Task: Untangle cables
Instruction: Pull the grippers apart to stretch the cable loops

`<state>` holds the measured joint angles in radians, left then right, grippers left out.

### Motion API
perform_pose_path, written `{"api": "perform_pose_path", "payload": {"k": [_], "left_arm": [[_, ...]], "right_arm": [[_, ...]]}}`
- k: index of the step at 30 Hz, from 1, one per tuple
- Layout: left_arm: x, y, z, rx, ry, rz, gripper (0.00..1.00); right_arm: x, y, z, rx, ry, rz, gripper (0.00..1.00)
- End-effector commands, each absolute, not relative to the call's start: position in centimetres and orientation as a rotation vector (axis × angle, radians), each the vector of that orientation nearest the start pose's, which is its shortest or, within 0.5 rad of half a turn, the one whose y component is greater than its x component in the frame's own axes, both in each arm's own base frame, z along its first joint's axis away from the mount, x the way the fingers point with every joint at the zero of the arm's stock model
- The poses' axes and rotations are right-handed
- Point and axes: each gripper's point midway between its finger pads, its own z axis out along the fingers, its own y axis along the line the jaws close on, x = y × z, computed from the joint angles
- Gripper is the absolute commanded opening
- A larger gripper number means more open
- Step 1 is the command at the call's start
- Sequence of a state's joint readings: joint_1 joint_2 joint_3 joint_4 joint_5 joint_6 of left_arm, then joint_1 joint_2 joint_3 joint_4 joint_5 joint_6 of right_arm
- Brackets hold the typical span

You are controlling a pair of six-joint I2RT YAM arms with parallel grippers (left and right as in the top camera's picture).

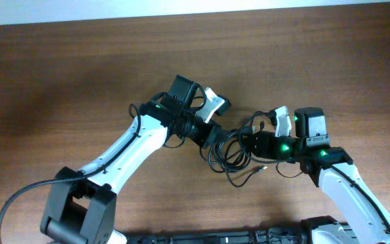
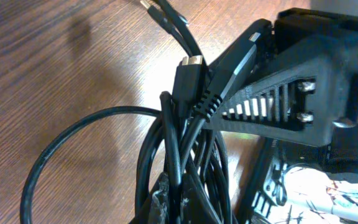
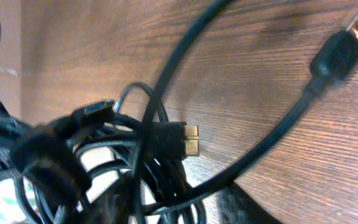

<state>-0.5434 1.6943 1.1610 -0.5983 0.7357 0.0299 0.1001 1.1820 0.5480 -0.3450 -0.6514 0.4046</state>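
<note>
The cables in the bundle still bunch together, so my left gripper should go up and to the left in the overhead view and let go of the bundle of cables high above the wooden table.
A tangle of thin black cables (image 1: 230, 161) lies on the wooden table between my two grippers. My left gripper (image 1: 217, 139) comes from the left. In the left wrist view its fingers (image 2: 182, 202) are shut on several strands of the cables (image 2: 166, 143), and a small plug (image 2: 190, 71) sticks up. My right gripper (image 1: 251, 144) comes from the right, and it also shows in the left wrist view (image 2: 291, 106). In the right wrist view its fingers (image 3: 179, 208) stand apart around the cables (image 3: 166, 168), with wood showing beside them. A gold-tipped plug (image 3: 188, 140) lies in the bundle.
The brown wooden table (image 1: 80, 68) spreads all round. Another plug (image 3: 344, 46) on a loose strand sticks up above the wood at the far right of the right wrist view. A cable end (image 1: 256, 169) trails toward the front edge. Thick arm wires run at the front left (image 1: 19, 196).
</note>
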Motion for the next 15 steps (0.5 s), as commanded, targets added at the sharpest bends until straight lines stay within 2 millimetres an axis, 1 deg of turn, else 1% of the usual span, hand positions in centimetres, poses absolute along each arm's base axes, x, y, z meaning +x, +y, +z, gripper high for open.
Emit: {"api": "perform_pose_path", "payload": {"k": [1, 2, 4, 5, 6, 7, 8, 10, 13, 15], "left_arm": [[25.7, -30.2, 13.9, 0.991, 2.453, -1.250, 0.00], [25.6, -30.2, 13.9, 0.992, 2.453, -1.253, 0.00], [25.6, -30.2, 13.8, 0.991, 2.456, -1.253, 0.00], [25.6, -30.2, 13.8, 0.991, 2.456, -1.253, 0.00], [25.6, -30.2, 13.8, 0.991, 2.455, -1.252, 0.00], [25.7, -30.2, 13.8, 0.990, 2.457, -1.247, 0.00], [25.8, -30.1, 13.7, 0.988, 2.461, -1.235, 0.00], [26.0, -29.9, 13.4, 0.980, 2.472, -1.206, 0.00], [26.7, -29.0, 12.4, 0.954, 2.521, -1.092, 0.00], [27.3, -28.1, 11.6, 0.932, 2.559, -0.990, 0.00]], "right_arm": [[26.8, 13.2, 9.3, 0.202, 2.535, 1.040, 0.38], [27.0, 13.2, 9.4, 0.207, 2.525, 1.043, 0.35], [27.2, 13.2, 9.6, 0.200, 2.515, 1.042, 0.26], [27.2, 13.1, 9.5, 0.205, 2.516, 1.030, 0.15], [27.2, 12.9, 9.3, 0.213, 2.521, 1.014, 0.08], [27.3, 12.8, 9.2, 0.219, 2.523, 1.001, 0.05], [27.3, 12.5, 9.0, 0.230, 2.530, 0.980, 0.04], [27.1, 11.3, 7.9, 0.289, 2.573, 0.877, 0.04], [26.2, 8.2, 5.6, 0.467, 2.655, 0.634, 0.04], [26.0, 6.8, 5.0, 0.505, 2.668, 0.522, 0.04]]}}
